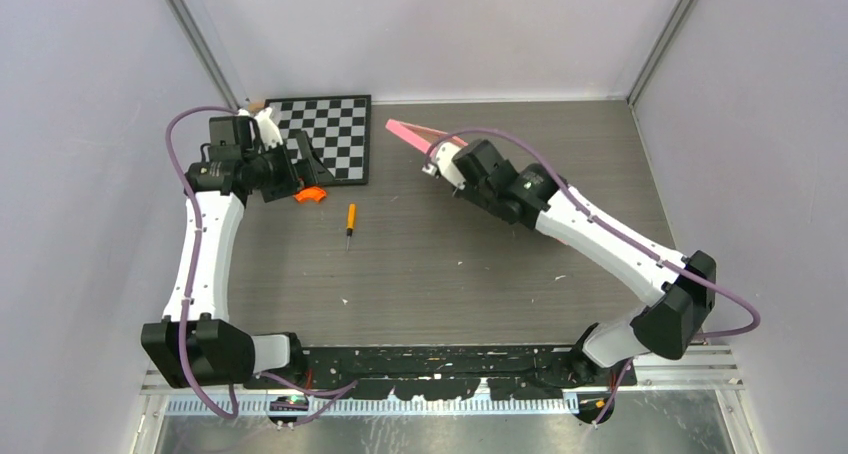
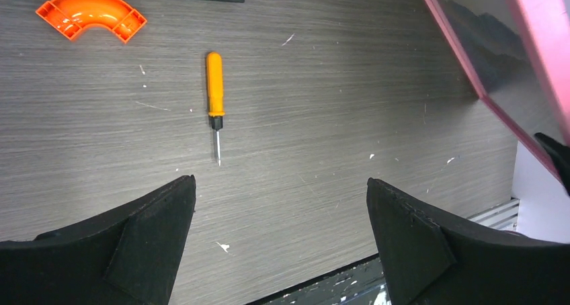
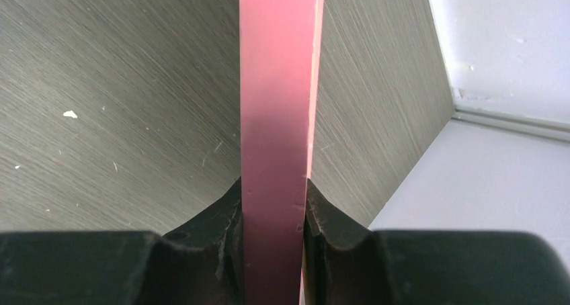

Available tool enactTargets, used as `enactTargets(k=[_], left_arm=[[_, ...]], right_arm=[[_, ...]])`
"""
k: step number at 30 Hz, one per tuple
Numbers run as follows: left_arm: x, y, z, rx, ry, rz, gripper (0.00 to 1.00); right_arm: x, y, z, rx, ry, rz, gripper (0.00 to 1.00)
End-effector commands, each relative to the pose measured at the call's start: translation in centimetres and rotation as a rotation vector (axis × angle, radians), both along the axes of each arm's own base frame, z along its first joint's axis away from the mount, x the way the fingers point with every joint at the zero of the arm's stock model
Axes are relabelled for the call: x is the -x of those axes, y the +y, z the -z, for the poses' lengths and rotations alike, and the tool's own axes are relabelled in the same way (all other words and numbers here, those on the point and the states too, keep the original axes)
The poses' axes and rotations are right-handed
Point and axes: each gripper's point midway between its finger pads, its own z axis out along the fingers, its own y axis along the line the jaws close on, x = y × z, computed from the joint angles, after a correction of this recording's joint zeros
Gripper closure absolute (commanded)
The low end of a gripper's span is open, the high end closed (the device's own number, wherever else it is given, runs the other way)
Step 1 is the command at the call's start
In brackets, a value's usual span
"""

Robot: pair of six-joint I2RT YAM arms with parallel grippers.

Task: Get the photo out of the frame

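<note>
The pink frame still hangs slanted, so my right gripper moves back and down next, tilts it flat onto the bare tabletop [image 1: 415, 236] beside the screwdriver and releases it.
The frame [image 1: 409, 131] shows as a thin pink edge held tilted above the back of the table. My right gripper [image 1: 436, 165] is shut on its border. In the right wrist view the pink frame [image 3: 275, 103] runs straight up between the two black fingers of my right gripper [image 3: 272, 201], which press both its faces. The left wrist view catches the frame [image 2: 538, 23] at the top right, with a dim part of the photo [image 2: 485, 44] showing dark cliffs. My left gripper [image 1: 305, 167] hangs at the left, near the chessboard. Its jaws [image 2: 281, 184] stand wide open over bare table.
A black-rimmed chessboard [image 1: 325, 134] lies at the back left. An orange pipe elbow [image 1: 311, 195] [image 2: 91, 13] sits just in front of it. An orange-handled screwdriver [image 1: 350, 221] [image 2: 214, 97] lies mid-table. Pale walls close the table on three sides.
</note>
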Motion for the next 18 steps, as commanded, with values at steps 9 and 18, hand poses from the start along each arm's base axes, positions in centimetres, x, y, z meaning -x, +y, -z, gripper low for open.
enactTargets(k=[9,18], left_arm=[[0.1,0.5,-0.6,-0.057,-0.068,0.044,0.00],[0.0,0.8,0.1,-0.078,-0.055,0.047,0.00]], right_arm=[[2.4,6.3,8.2,0.010,-0.034,-0.164,0.94],[6.4,7.2,16.2,0.172,0.022,-0.282,0.90]])
